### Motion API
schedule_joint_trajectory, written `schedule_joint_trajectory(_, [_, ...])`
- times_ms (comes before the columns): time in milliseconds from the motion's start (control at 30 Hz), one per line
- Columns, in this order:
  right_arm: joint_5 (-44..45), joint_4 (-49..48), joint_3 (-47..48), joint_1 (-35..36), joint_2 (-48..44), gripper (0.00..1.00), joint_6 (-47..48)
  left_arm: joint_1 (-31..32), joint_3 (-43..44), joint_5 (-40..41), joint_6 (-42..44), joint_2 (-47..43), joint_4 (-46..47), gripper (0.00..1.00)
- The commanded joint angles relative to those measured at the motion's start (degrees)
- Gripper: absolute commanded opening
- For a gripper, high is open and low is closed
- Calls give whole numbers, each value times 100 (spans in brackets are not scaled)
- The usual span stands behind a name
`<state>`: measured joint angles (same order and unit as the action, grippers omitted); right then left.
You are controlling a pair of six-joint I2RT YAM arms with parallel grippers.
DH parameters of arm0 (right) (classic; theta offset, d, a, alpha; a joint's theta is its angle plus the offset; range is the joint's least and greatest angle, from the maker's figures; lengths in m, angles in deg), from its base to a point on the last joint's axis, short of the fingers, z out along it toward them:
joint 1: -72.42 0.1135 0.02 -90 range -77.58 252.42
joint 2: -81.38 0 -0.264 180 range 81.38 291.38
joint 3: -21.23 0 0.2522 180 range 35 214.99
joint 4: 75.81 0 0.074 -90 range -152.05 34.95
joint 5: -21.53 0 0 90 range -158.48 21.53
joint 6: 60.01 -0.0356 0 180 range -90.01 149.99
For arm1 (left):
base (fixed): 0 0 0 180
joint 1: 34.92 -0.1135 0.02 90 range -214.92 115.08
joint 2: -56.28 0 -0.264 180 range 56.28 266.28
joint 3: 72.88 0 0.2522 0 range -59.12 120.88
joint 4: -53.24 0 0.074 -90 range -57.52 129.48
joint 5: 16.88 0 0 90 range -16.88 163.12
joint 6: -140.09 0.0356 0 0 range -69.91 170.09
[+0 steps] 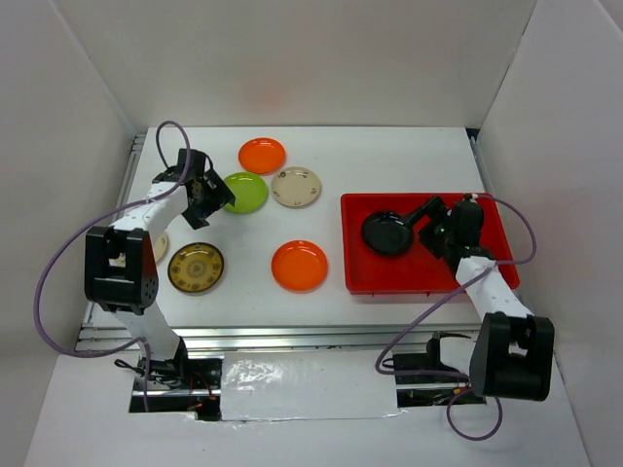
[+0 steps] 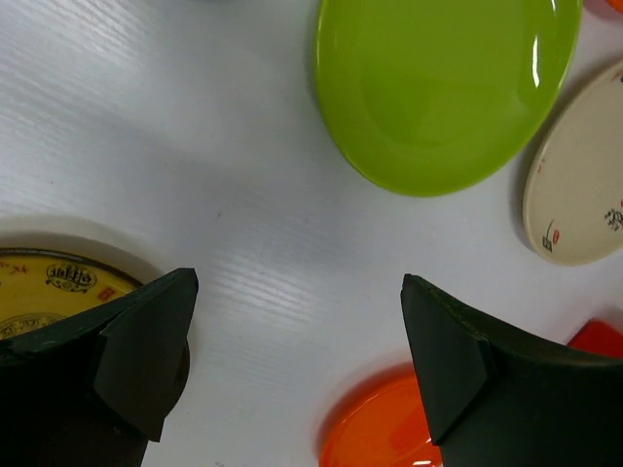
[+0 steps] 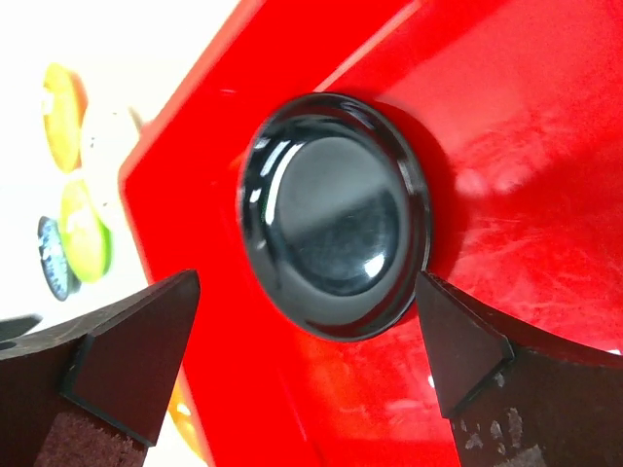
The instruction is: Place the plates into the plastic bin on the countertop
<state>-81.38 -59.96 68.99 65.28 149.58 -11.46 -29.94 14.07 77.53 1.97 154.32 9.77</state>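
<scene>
My left gripper will go down toward the lime green plate's near rim next and close on it.
The red plastic bin (image 1: 428, 268) sits on the right of the white countertop (image 1: 389, 156). The black plate (image 1: 387, 233) lies in the bin's left part. My right gripper (image 1: 426, 222) is open just right of it. In the right wrist view the open gripper (image 3: 307, 287) frames the black plate (image 3: 336, 214) on the bin floor (image 3: 526, 126), and the jaws do not touch it. My left gripper (image 1: 209, 197) is open and empty at the left edge of the lime green plate (image 1: 248, 192). In the left wrist view the gripper (image 2: 297, 287) hovers over bare countertop below the lime plate (image 2: 438, 88).
An orange plate (image 1: 262, 155) and a cream plate (image 1: 296, 186) lie at the back. Another orange plate (image 1: 299, 266) and the brown-gold plate (image 1: 196, 268) lie nearer. A pale plate edge (image 1: 161, 246) shows under the left arm. White walls enclose the countertop.
</scene>
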Motion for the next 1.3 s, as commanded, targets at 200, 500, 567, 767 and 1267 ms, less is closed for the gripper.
schedule_joint_trajectory(200, [-308, 591, 142, 265, -1994, 100, 269, -286, 802, -272, -365, 996, 246, 99])
schedule_joint_trajectory(500, [-2787, 336, 450, 406, -2654, 100, 375, -409, 1277, -476, -462, 1850, 633, 67])
schedule_joint_trajectory(567, [-2735, 476, 599, 485, -2891, 100, 384, -418, 1259, -484, -523, 1920, 678, 61])
schedule_joint_trajectory(767, [-2673, 749, 845, 476, -3287, 100, 427, -392, 1137, -203, -576, 2140, 774, 50])
schedule_joint_trajectory(1267, [-2594, 1039, 986, 415, -3577, 100, 498, 152, 462, 1263, -1015, 598, 27, 0])
